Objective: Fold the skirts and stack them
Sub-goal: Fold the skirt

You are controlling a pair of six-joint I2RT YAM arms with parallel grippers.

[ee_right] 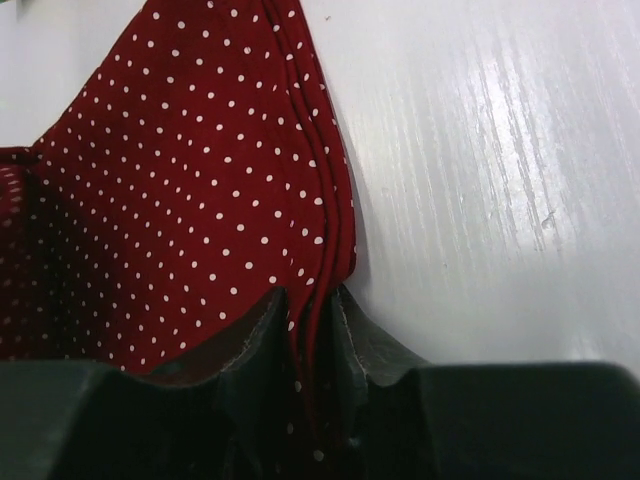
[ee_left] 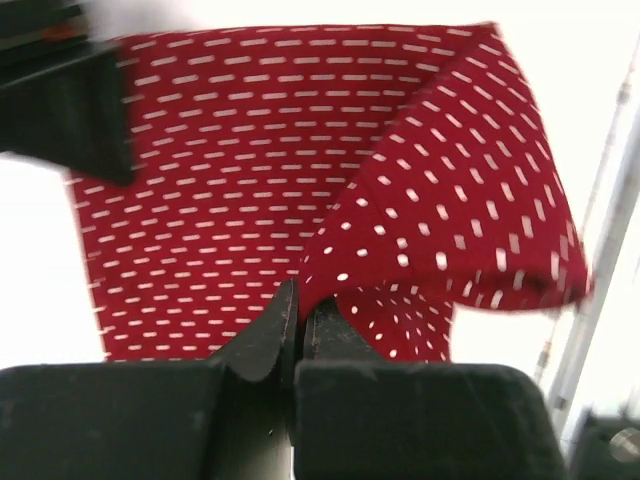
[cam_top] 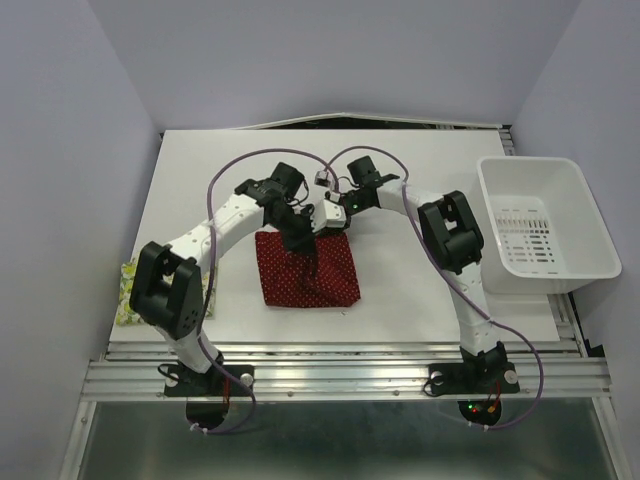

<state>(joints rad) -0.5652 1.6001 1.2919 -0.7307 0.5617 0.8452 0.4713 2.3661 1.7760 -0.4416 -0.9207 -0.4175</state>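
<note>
The lifted fold needs to go next, in my left gripper, down and outward to the skirt's far edge (ee_left: 92,278), and then my left gripper will open there.
The dark red polka-dot skirt (cam_top: 308,270) lies on the white table (cam_top: 400,290) in the middle. My left gripper (cam_top: 297,242) is shut on a fold of it near its far edge; the left wrist view shows the cloth (ee_left: 300,180) pinched between the closed jaws and lifted. My right gripper (cam_top: 322,222) is shut on the skirt's hemmed edge (ee_right: 320,230) at the far right corner. The lemon-print skirt (cam_top: 126,292) lies at the table's left edge, partly hidden by the left arm.
A white plastic bin (cam_top: 543,228) stands at the right of the table. Both arms cross over the table's middle, their wrists close together above the skirt's far edge.
</note>
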